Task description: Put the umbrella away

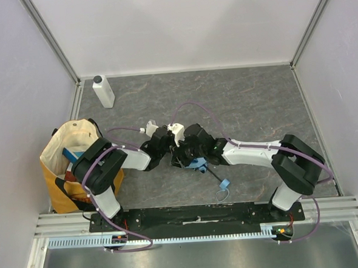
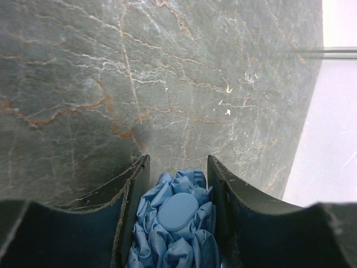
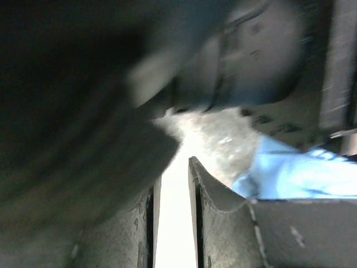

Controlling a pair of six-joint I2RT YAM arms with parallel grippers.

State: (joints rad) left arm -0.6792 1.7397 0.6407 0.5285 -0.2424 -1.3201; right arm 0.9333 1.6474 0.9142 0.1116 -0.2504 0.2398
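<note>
My left gripper will rise, shift right in the top view, then lower the umbrella (image 1: 198, 164) onto the table's middle and let it go, because its strap is loose.
The umbrella (image 1: 198, 164) is a bunched sky-blue bundle at the table's middle. Its black shaft runs toward the front right, ending in a small blue strap loop (image 1: 223, 194). In the left wrist view my left gripper (image 2: 178, 163) is shut on the umbrella (image 2: 177, 212), with crumpled fabric and a round blue cap between the two fingers. In the blurred right wrist view my right gripper (image 3: 174, 173) is open by a narrow gap with nothing in it, and the umbrella (image 3: 301, 176) lies to its right. Both grippers meet over the bundle; the left gripper (image 1: 173, 151) sits beside the right gripper (image 1: 191, 156).
A yellow-and-cream tote bag (image 1: 65, 154) stands open at the left edge, beside the left arm's elbow. A white plastic bottle (image 1: 103, 91) stands at the back left. White walls close the table on three sides.
</note>
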